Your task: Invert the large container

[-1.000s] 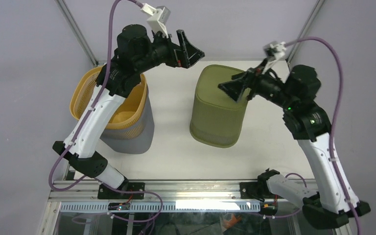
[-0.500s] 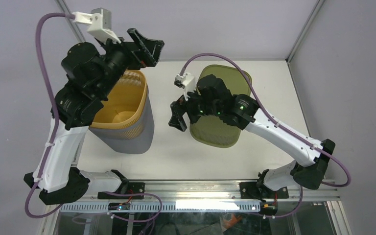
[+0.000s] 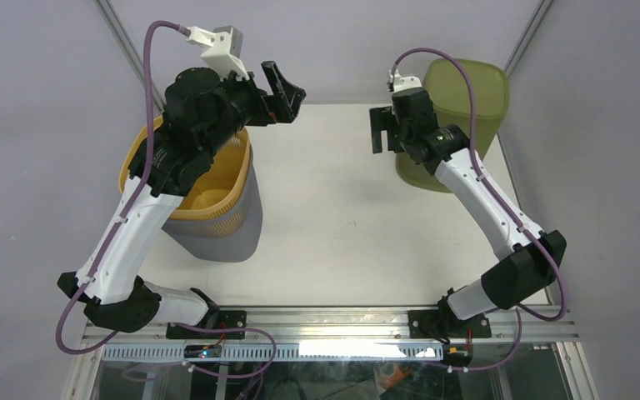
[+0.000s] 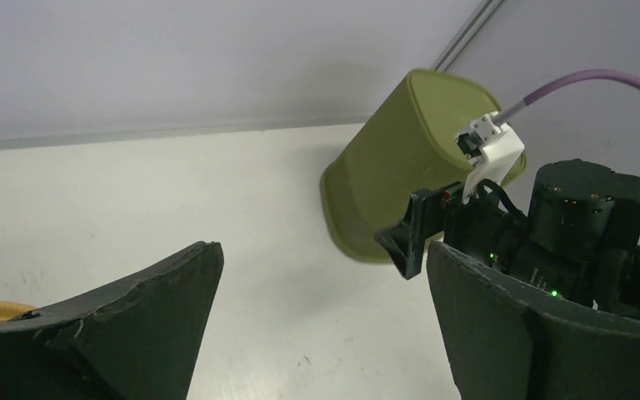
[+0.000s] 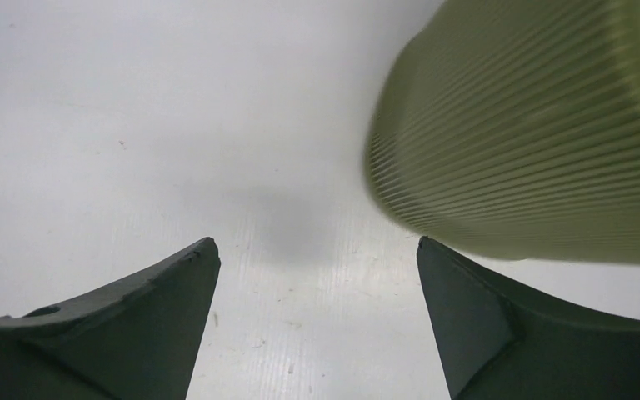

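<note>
The basket (image 3: pixel 217 179) stands opening up, so my left gripper will go down, back and left in the top view, onto the basket's rim facing the green container.
Two containers are on the table. The bigger one, an orange-yellow basket (image 3: pixel 217 179) with a grey outer wall, stands mouth up at the left. An olive green ribbed container (image 3: pixel 465 92) stands at the back right corner with its closed base up; it also shows in the left wrist view (image 4: pixel 400 158) and, blurred, in the right wrist view (image 5: pixel 533 125). My left gripper (image 3: pixel 286 93) hangs open above bare table, right of the basket, holding nothing (image 4: pixel 323 250). My right gripper (image 3: pixel 381 129) is open just left of the green container, with bare table between its fingers (image 5: pixel 318 243).
The white table (image 3: pixel 342 225) ends at grey walls behind and on both sides, with metal frame posts (image 3: pixel 129 50) at the back corners. Both arm bases sit on the rail at the near edge (image 3: pixel 325 321).
The green container has gone from the table's middle to the back right corner. The right arm swung across it and now stands beside it at the back. The left arm shifted near the basket.
</note>
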Tool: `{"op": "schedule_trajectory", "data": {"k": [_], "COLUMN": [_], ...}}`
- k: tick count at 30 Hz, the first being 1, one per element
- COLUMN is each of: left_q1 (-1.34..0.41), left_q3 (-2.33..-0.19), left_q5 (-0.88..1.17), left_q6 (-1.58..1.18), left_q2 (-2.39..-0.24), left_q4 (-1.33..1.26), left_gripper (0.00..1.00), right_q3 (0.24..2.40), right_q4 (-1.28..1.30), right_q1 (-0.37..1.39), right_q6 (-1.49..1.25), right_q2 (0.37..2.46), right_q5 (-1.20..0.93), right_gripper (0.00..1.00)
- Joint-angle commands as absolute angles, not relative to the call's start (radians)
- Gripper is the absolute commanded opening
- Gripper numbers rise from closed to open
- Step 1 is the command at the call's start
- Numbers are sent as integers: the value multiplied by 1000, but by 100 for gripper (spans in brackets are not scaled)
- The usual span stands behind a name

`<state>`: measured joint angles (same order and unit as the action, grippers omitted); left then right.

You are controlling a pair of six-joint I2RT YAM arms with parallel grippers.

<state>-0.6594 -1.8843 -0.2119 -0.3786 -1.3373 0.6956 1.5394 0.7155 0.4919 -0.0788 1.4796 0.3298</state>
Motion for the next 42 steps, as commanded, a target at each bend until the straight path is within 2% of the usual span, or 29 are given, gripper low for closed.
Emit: {"op": "schedule_trajectory", "data": {"k": [1,8,17,23,29,32,42], "left_q1": [-658,-658,-658,-657,-658,-658,-658], "left_q3": [-1893,-1939,-1672,-1571,-1527,-1539,-1588], "left_q5": [-145,-282,-390,-426,-464,-458,-427], "left_q6": [-356,-234,-180,-212,-239,-248,-246], "left_q2": [-1328,-1327,-1138,-1076,-1107,-1121,-1143], "left_q4": [674,802,833,875,996,1002,1008], "left_gripper": [99,99,99,89,85,70,3], "right_q3": [1607,1522,1266,1226,1245,1250,1265], "right_q4": [683,602,546,514,513,510,497], "right_q1": [529,566,574,575,579,583,597], "right_q6": [-144,-211,-316,-368,-364,-371,-406], "right_q2": [1441,1373,1266,1286,1319,1333,1334], "right_q5": [245,104,35,36,29,27,6], "right_gripper": [93,93,92,91,91,91,91]}}
